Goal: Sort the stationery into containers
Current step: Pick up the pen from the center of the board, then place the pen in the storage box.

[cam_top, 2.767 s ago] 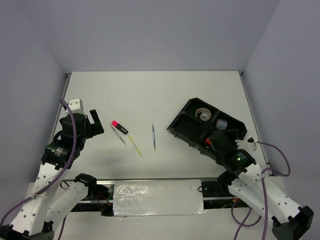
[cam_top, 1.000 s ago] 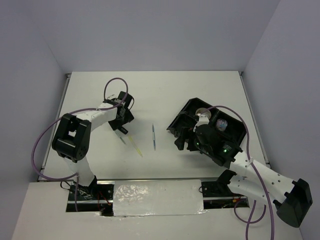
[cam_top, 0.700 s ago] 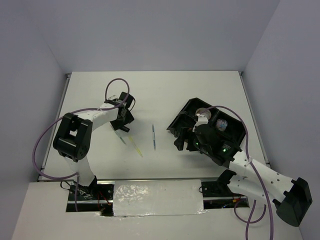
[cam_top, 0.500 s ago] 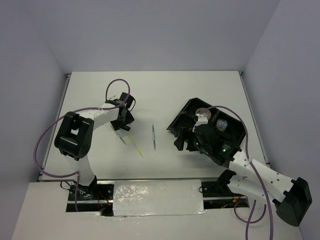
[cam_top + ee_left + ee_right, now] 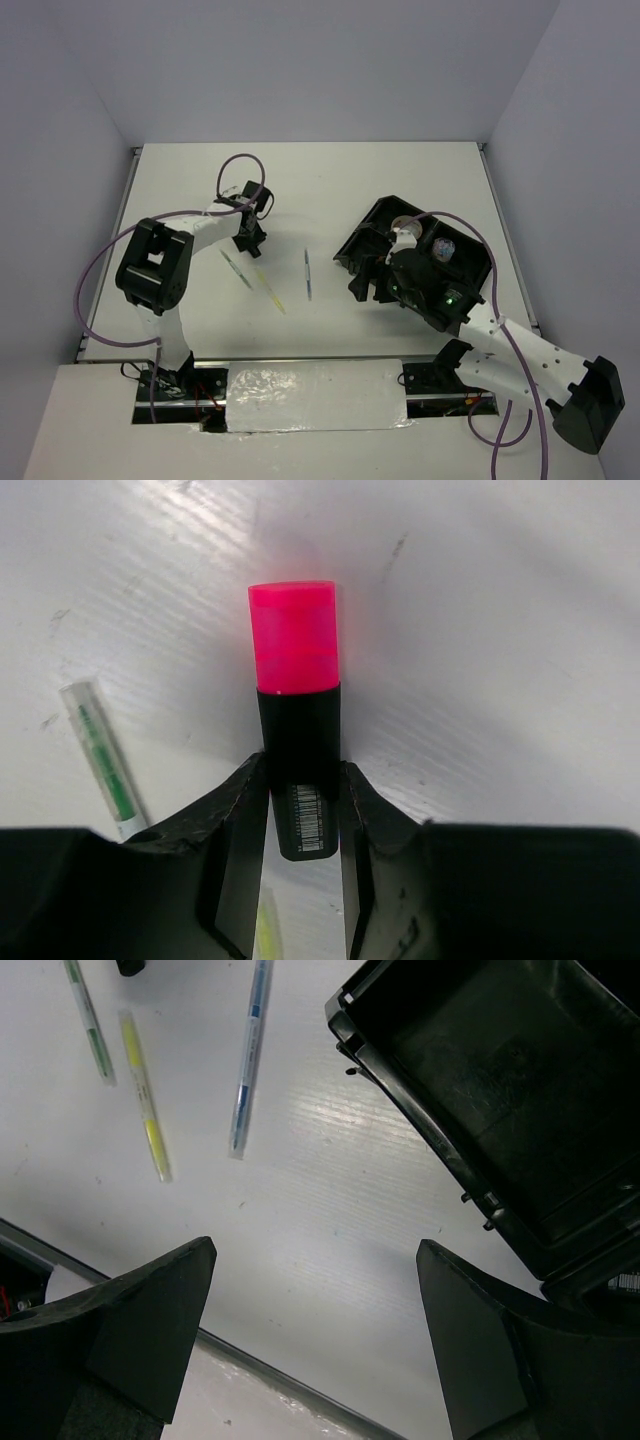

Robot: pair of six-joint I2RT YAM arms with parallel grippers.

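I should lift my left gripper next and move it over the black organizer tray (image 5: 360, 235) to let go of the highlighter. The tray is to its right in the top view.
A stubby black highlighter (image 5: 297, 695) with a pink cap is held just above the white table, its black body pinched between the fingers of my left gripper (image 5: 303, 780), which is shut on it. From above, that gripper (image 5: 249, 236) hides the highlighter. A thin grey-green pen (image 5: 236, 268) (image 5: 100, 755), a yellow pen (image 5: 270, 290) (image 5: 145, 1110) and a blue pen (image 5: 307, 273) (image 5: 248, 1055) lie loose mid-table. The black organizer tray (image 5: 360, 235) (image 5: 500, 1090) sits at the right, a clear tape roll (image 5: 405, 226) in one compartment. My right gripper (image 5: 315, 1245) hangs open and empty beside the tray's near left corner.
The right arm (image 5: 440, 300) reaches over the tray's near side and covers part of it. A small bluish item (image 5: 445, 247) lies in a far tray compartment. The table's near edge (image 5: 150, 1305) runs just under the right fingers.
My left gripper's jaws have narrowed onto the highlighter's body, and the wrist has moved across the table toward the pens and down. The right arm has moved too.
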